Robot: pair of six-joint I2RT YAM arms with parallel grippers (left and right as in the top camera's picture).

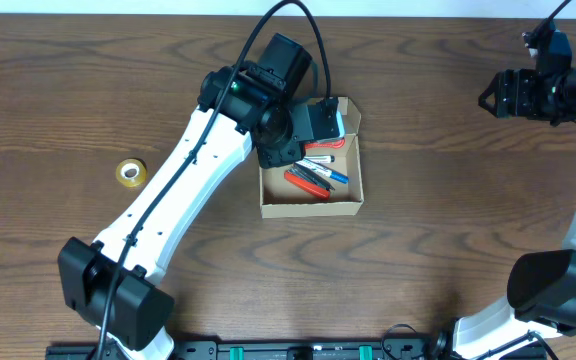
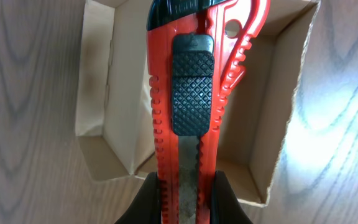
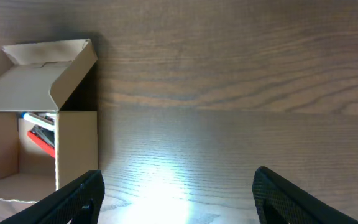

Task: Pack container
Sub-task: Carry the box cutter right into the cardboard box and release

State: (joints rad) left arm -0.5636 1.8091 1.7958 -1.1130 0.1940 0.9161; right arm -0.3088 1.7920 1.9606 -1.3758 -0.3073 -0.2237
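My left gripper lowers the knife between the box's sides next and releases it onto the pens and tools inside the open box [image 1: 314, 178] below the gripper.
The container [image 1: 311, 207] is an open tan cardboard box at the table's middle, with red and blue pens or tools [image 1: 313, 178] lying inside. My left gripper [image 1: 320, 128] hovers over its far end, shut on a red utility knife [image 2: 188, 106] with a black slider, held above the box's inside [image 2: 253, 124]. My right gripper [image 1: 498, 93] is open and empty at the far right, well away from the box. In the right wrist view the box [image 3: 73, 149] stands at the left with its lid flap up, and the gripper [image 3: 176, 199] points at bare table.
A roll of yellow tape [image 1: 131, 172] lies on the table at the left. The table is dark brown wood [image 1: 448, 230].
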